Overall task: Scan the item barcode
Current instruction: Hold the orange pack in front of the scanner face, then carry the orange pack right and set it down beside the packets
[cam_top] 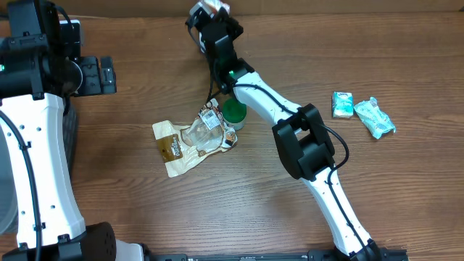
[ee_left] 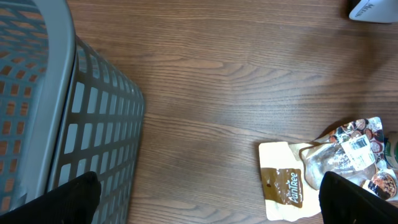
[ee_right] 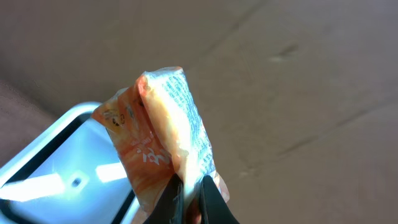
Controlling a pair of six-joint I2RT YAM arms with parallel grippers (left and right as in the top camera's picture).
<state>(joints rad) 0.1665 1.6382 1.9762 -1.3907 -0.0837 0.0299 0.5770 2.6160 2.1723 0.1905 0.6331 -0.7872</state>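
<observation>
My right gripper moves to the right in the overhead view next, then goes down beside the smaller mint-green packet to let go, because the tabletop is bare there.
My right gripper (ee_right: 191, 200) is shut on an orange and white snack packet (ee_right: 163, 118), pinching its lower edge so the packet stands up between the fingers. The packet hangs just over the white scanner (ee_right: 53, 165), whose lit window shows at the lower left. I cannot make out a barcode on the packet. In the overhead view the right gripper (cam_top: 211, 13) is at the table's far edge, top centre. My left gripper (ee_left: 211, 196) is open and holds nothing, hovering at the left between a basket and a pouch.
A grey mesh basket (ee_left: 68, 124) stands at the left. A brown and cream snack pouch (cam_top: 190, 139) lies mid-table beside a green tub (cam_top: 234, 113). Two mint-green packets (cam_top: 362, 112) lie at the right. The scanner's white corner (ee_left: 373, 10) shows in the left wrist view.
</observation>
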